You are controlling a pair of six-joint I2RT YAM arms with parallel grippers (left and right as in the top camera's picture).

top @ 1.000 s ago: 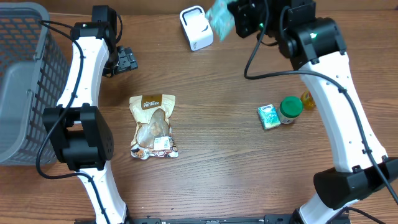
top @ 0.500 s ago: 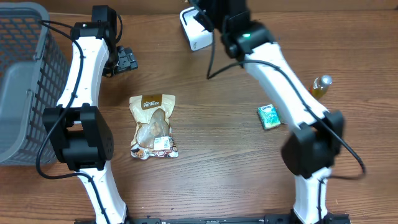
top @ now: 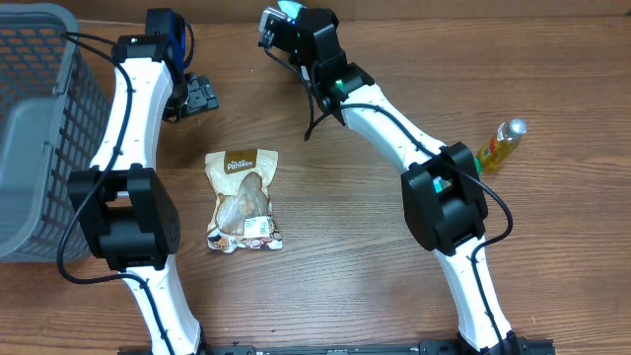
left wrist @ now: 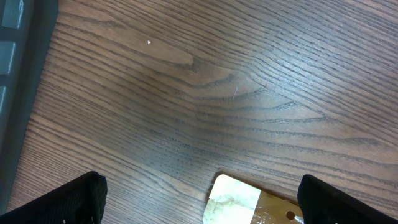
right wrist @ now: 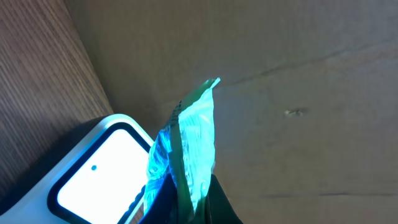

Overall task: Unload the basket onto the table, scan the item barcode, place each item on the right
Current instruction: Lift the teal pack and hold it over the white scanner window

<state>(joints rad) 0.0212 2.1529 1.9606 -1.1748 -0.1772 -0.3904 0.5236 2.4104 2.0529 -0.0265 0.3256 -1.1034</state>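
Note:
The packet (top: 287,9) goes back toward the yellow bottle next and down onto the wood short of it, where my right gripper releases it clear of the lit scanner.
My right gripper (right wrist: 186,200) is shut on a thin teal packet (right wrist: 189,134), which stands edge-on between the dark fingers. The white scanner (right wrist: 99,177), its window lit, lies just left of and below the packet. Overhead, the right gripper (top: 284,20) sits at the table's far edge with a bit of the teal packet (top: 287,9) showing; the arm hides the scanner there. My left gripper (top: 202,96) hangs open over bare wood at the back left. In the left wrist view its fingertips (left wrist: 68,202) stand far apart with nothing between them.
A brown snack pouch (top: 244,200) lies flat left of centre, and its top corner (left wrist: 239,198) shows in the left wrist view. A grey mesh basket (top: 39,128) fills the far left. A yellow bottle (top: 498,144) lies at the right. A cardboard wall (right wrist: 280,93) backs the table.
My right arm has swung left along the back of the table with the teal packet and now covers the scanner overhead. The left arm has not moved.

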